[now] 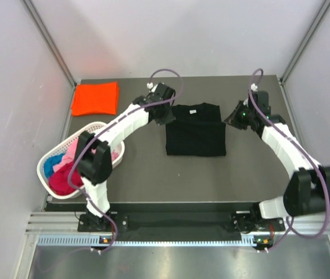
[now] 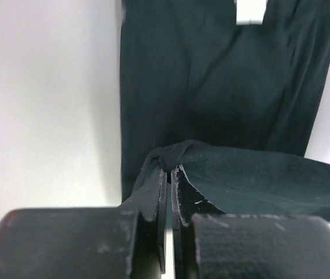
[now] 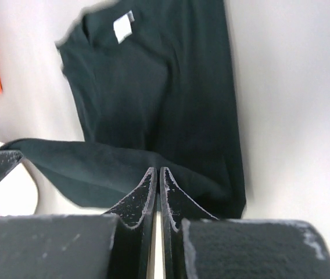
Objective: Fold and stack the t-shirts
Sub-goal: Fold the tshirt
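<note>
The black t-shirt's far end with the white label lies uncovered, so my left gripper will next carry the t-shirt's bunched fold outward and down by the collar (image 1: pixel 180 109) (image 2: pixel 168 9).
The black t-shirt (image 1: pixel 194 135) lies in the middle of the table, its collar and small white label (image 3: pixel 121 26) toward the far side. A folded-over layer of it is raised between both grippers. My left gripper (image 1: pixel 168 116) is at the shirt's left edge; its jaws are shut on a bunched fold of black cloth (image 2: pixel 179 154). At the right edge, my right gripper (image 1: pixel 233 118) is shut on the same raised layer (image 3: pixel 95 165). A folded bright orange t-shirt (image 1: pixel 95 97) lies flat at the far left.
A white lattice basket (image 1: pixel 102 126) stands at the near left beside the left arm, with pink, magenta and blue t-shirts (image 1: pixel 63 174) in it. Grey walls close the table in on the left, right and far sides.
</note>
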### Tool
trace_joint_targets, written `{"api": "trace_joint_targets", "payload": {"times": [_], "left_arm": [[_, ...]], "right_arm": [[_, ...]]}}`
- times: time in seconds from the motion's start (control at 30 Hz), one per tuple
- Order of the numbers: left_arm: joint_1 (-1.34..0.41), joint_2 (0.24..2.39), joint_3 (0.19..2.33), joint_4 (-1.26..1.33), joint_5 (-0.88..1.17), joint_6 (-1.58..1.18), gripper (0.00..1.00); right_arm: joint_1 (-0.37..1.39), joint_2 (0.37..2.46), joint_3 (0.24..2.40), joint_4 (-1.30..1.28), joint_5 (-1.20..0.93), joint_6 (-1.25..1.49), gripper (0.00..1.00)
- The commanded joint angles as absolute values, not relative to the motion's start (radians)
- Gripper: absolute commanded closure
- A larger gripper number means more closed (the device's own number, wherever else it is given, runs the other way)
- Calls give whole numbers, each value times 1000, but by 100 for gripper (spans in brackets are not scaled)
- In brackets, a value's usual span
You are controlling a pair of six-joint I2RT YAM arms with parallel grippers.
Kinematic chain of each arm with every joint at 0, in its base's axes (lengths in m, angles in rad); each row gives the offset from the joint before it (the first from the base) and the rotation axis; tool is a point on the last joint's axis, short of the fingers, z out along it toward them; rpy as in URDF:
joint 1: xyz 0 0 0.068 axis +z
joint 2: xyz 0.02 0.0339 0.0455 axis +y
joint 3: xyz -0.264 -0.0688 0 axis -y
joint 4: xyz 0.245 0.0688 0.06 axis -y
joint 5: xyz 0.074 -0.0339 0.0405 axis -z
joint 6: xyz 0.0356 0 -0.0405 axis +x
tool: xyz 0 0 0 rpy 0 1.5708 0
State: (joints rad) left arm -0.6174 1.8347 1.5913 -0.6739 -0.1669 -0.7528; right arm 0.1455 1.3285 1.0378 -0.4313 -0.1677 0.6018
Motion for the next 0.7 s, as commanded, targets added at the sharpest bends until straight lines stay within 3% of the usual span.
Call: {"api": "trace_joint_targets", "payload": {"times": [0.0,0.27,0.5,0.67], "left_arm": [[-552,1954,1784,-686,-129,-672,100],[-457,2183,2078,-638,-74,-630,100],[-402,2302,2111,-384,89,-618,100],[-396,2388,2175,-330,92,-620,100]], "right_arm": [[121,1457,1185,-331,-208,561,100],[97,1773,1481,-325,-267,542,100],[75,1969,1632,-333,-275,529,100],[54,2035,1701,-333,-270,529,100]]}}
